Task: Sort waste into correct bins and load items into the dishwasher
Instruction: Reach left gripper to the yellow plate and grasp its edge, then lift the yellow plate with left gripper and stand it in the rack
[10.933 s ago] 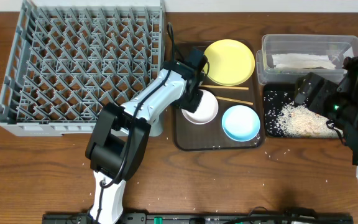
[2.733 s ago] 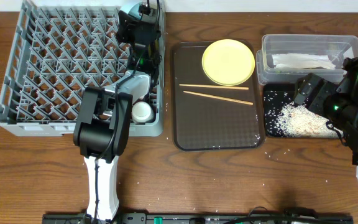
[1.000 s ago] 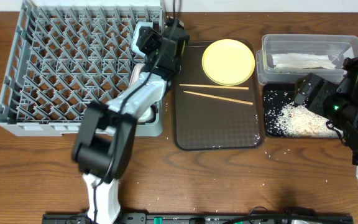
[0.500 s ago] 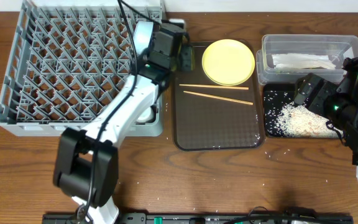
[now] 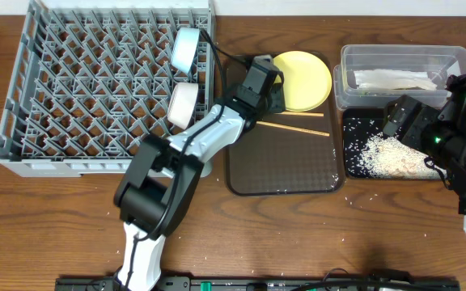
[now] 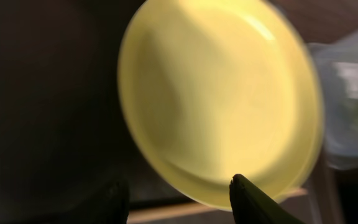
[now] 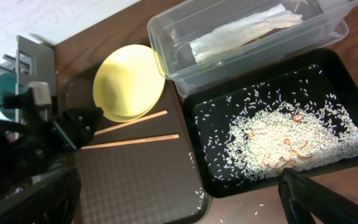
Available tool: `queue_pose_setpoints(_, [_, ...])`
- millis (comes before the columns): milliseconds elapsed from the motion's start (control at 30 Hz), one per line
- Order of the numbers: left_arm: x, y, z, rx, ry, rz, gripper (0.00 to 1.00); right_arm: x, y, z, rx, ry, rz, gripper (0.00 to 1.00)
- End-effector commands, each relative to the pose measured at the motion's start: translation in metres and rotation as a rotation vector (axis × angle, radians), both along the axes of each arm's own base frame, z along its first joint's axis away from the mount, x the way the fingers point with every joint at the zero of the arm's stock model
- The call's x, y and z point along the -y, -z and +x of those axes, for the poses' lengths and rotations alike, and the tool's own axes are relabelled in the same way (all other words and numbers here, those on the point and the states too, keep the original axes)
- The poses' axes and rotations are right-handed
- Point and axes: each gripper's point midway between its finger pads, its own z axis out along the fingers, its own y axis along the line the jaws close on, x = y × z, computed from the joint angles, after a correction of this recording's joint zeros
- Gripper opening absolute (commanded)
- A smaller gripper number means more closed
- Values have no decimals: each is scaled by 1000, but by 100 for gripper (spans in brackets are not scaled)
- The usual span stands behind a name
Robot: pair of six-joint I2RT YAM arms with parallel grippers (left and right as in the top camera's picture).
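Note:
The plate's rim on the dish rack side lies below my left gripper. Next, the gripper moves down until that part sits between its open fingers and closes.
The round yellow plate (image 5: 304, 78) lies at the back of the brown serving tray (image 5: 281, 166). My left gripper (image 5: 275, 91) is open and empty at the plate's near-left rim; the left wrist view shows the plate (image 6: 222, 99) between and beyond the fingertips (image 6: 179, 194). Two wooden chopsticks (image 5: 298, 121) lie on the tray in front of the plate. A light blue bowl (image 5: 185, 48) and a white bowl (image 5: 183, 105) stand on edge in the grey dish rack (image 5: 95, 81). The white cup is hidden. My right gripper (image 7: 173, 205) is open and empty above the black tray (image 5: 354, 129).
The clear tub (image 5: 451, 58) at the back right holds the crumpled wrapper (image 5: 395, 79). The black tray holds a heap of rice (image 5: 391, 155). Loose rice grains lie scattered on the table near the brown tray's front right corner (image 7: 197, 194).
My left arm has swung right from the rack's right edge across the brown tray to the yellow plate's rim. The right arm has not moved.

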Motion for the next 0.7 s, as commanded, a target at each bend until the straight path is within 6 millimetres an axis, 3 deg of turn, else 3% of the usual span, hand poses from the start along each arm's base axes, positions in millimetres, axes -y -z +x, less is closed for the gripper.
queue_pose_setpoints(0, [-10,10,10,5,-76,15,54,2,-2,0,3,12,4,99])
queue_pose_setpoints(400, [-3,50,16,12,-66,26,53,2,-2,0,3,12,4,99])
queue_pose_setpoints(567, [-3,56,17,11,-66,27,48,2,-2,0,3,12,4,99])
queue_pose_setpoints(667, [-4,56,17,13,-69,29,40,2,-2,0,3,12,4,99])
